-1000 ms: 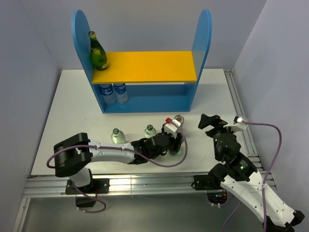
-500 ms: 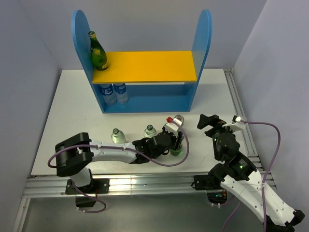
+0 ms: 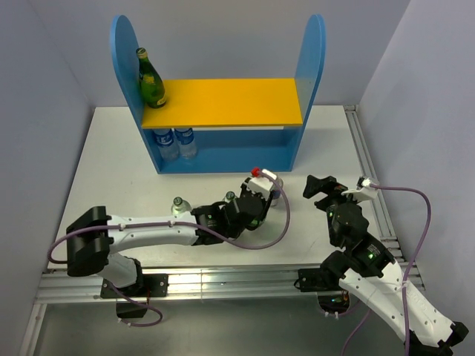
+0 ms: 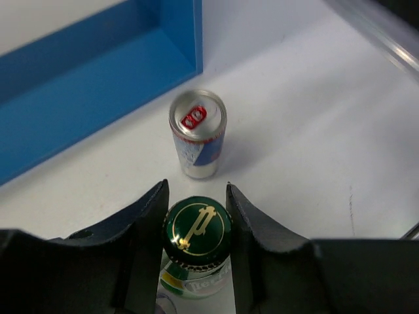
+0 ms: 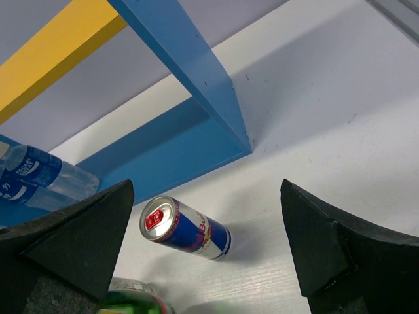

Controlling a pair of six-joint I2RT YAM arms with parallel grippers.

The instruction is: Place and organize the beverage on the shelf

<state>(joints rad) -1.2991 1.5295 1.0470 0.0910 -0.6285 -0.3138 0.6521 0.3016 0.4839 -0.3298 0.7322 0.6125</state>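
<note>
The left gripper should next lift the bottle up and outward, put it on the bare yellow board (image 3: 180, 106) beside the matching bottle and let it go.
My left gripper (image 3: 256, 204) is shut on the cap of a dark green glass bottle (image 4: 196, 229); its fingers (image 4: 147, 222) press both sides of the cap. A blue-silver can (image 4: 196, 134) stands just beyond it, also seen in the top view (image 3: 275, 193) and the right wrist view (image 5: 186, 229). Two clear green-capped bottles (image 3: 179, 206) (image 3: 230, 199) stand left of the gripper. The other dark green bottle (image 3: 151, 80) stands on the yellow top board of the shelf (image 3: 237, 100). My right gripper (image 3: 320, 187) is open and empty, right of the can. No silver-red can is in view.
Two blue-labelled water bottles (image 3: 176, 143) stand at the left of the shelf's lower tier, also in the right wrist view (image 5: 39, 173). The shelf's right side panel (image 5: 190, 65) and blue base (image 4: 85, 98) lie just behind the can. A metal rail (image 3: 367, 167) runs along the table's right edge.
My left gripper has moved up and to the left, toward the shelf, with the dark green bottle in it. The right arm has barely moved.
</note>
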